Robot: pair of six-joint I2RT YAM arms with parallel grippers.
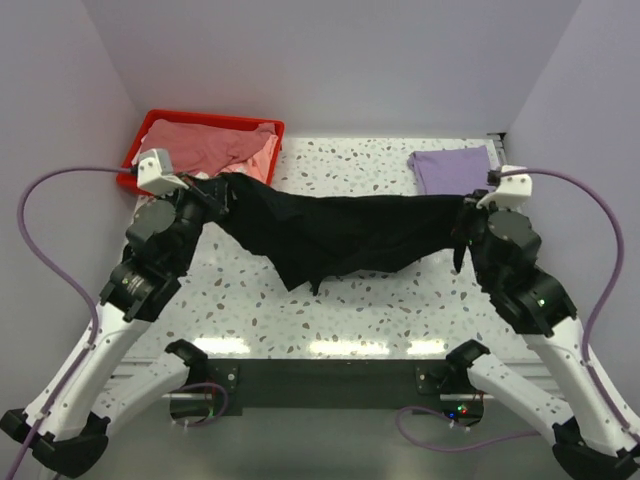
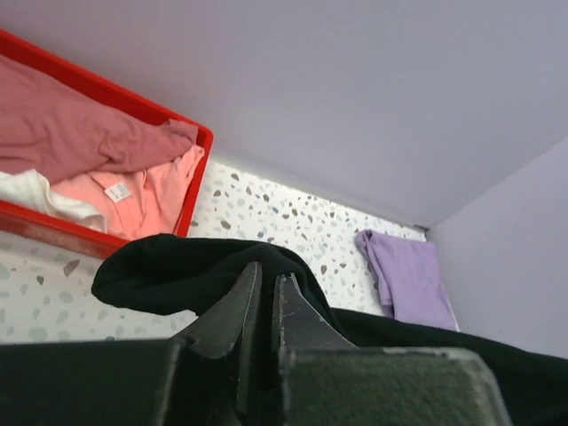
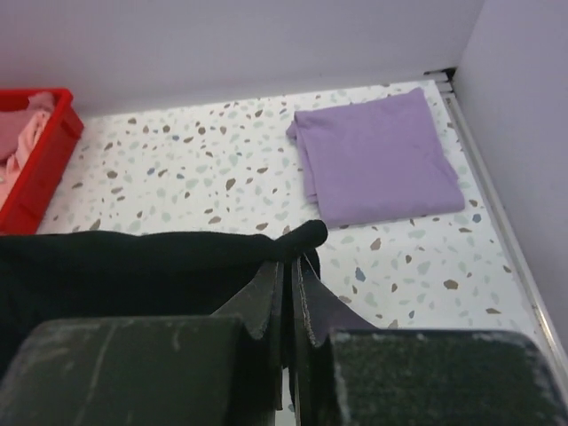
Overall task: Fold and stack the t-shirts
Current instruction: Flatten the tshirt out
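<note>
I will lower my left gripper next to the tabletop (image 2: 58, 288) beside the red bin and let go of the black t-shirt's end, because the cloth is hanging in midair.
A black t-shirt (image 1: 340, 232) hangs stretched between both grippers above the speckled table (image 1: 360, 300), sagging in the middle. My left gripper (image 1: 212, 188) is shut on its left end, seen in the left wrist view (image 2: 268, 277) with black cloth (image 2: 177, 271) bunched over the tips. My right gripper (image 1: 470, 203) is shut on its right end, also in the right wrist view (image 3: 293, 262). A folded light purple t-shirt (image 1: 450, 167) lies at the back right, also in both wrist views (image 3: 377, 155) (image 2: 408, 277). Dusty pink, salmon and white shirts (image 1: 215, 145) lie in the bin.
A red plastic bin (image 1: 150, 122) stands at the back left corner, just behind my left gripper. Lilac walls close the table on the left, back and right. A black bar (image 1: 320, 385) runs along the near edge between the arm bases.
</note>
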